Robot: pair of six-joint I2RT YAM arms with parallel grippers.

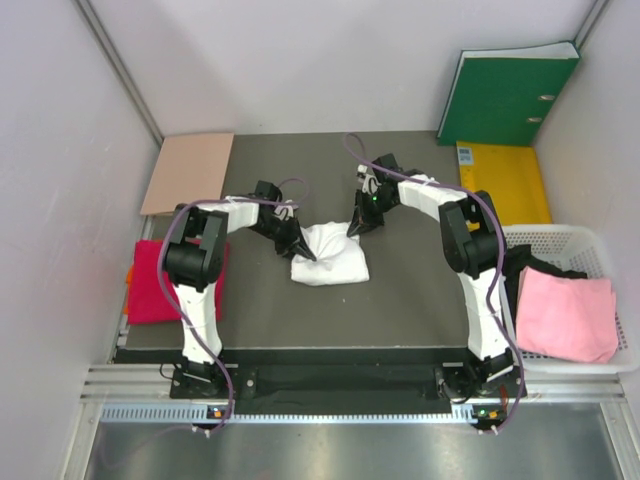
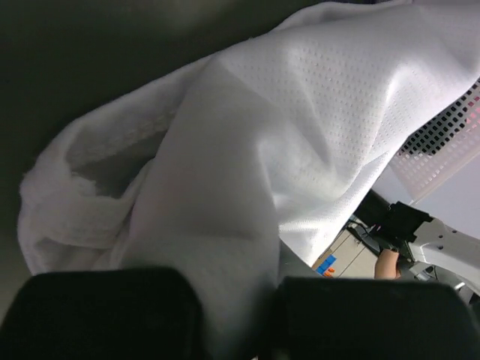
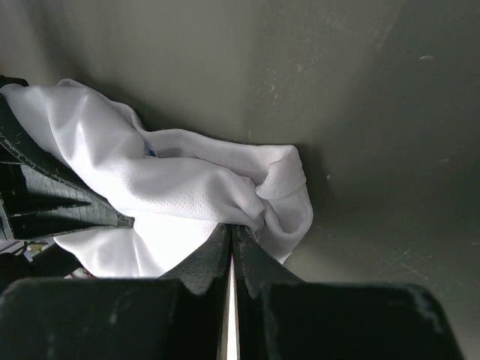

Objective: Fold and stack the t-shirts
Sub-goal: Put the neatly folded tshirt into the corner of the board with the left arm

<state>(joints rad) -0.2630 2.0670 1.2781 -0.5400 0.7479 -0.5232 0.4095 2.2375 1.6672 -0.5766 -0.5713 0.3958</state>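
My left gripper holds the white t-shirt (image 1: 328, 255) and will carry it to the left in the top view, over the crimson t-shirt (image 1: 150, 280). It will release it there next, as that one already lies folded there.
The white t-shirt (image 1: 328, 255) lies bunched in the middle of the dark table. My left gripper (image 1: 300, 248) is shut on its left edge. In the left wrist view the mesh cloth (image 2: 247, 165) runs down between my fingers (image 2: 112, 315). My right gripper (image 1: 355, 228) is shut on its upper right corner. In the right wrist view the jaws (image 3: 232, 232) pinch a fold of the white t-shirt (image 3: 187, 187), with a speck of blue label showing. The crimson t-shirt (image 1: 150, 280) lies folded at the table's left edge. The pale pink t-shirt (image 1: 565, 312) lies in the basket on the right.
A white mesh basket (image 1: 560, 240) stands at the right edge. A green binder (image 1: 505, 95) leans at the back right with a yellow folder (image 1: 500, 182) in front of it. A tan cardboard sheet (image 1: 188, 172) lies at the back left.
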